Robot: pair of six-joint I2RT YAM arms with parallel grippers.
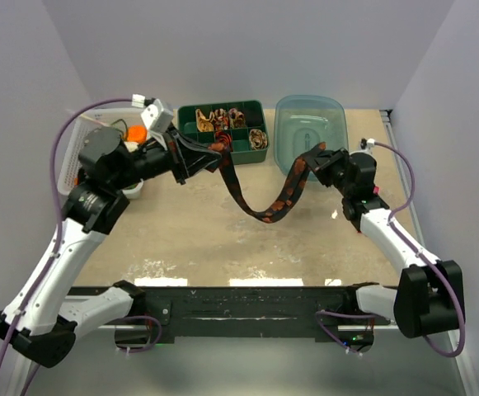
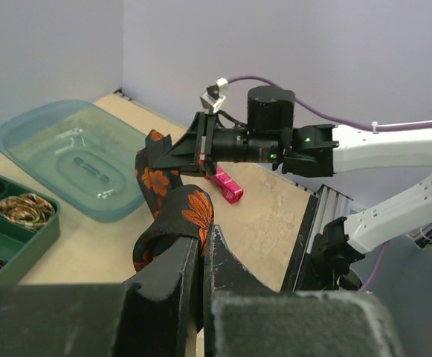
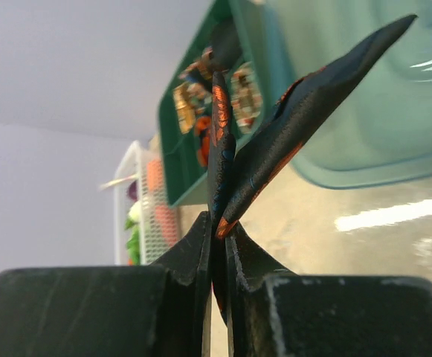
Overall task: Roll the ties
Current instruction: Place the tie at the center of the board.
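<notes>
I need to move my right gripper back and down next to the bare tabletop [image 1: 333, 209] beside the teal container and let go of the tie's end there, because the tie sags between my grippers.
A long black tie with orange-red spots [image 1: 265, 204] hangs in a sagging loop above the table between my two grippers. My left gripper [image 1: 212, 153] is shut on one end of it, seen folded over the jaws in the left wrist view [image 2: 182, 216]. My right gripper [image 1: 321, 158] is shut on the other end, which sticks up past the jaws in the right wrist view [image 3: 275, 141]. Several rolled ties in tan, red and dark [image 1: 223, 120] sit as coils in a green compartment tray [image 1: 246, 153]; one tan coil shows in the left wrist view [image 2: 21, 208].
A translucent teal container [image 1: 309, 132] stands upright right of the tray. A white mesh basket [image 1: 86, 136] with orange items stands at the back left. A small pink bar [image 2: 227, 186] lies on the table under the right arm.
</notes>
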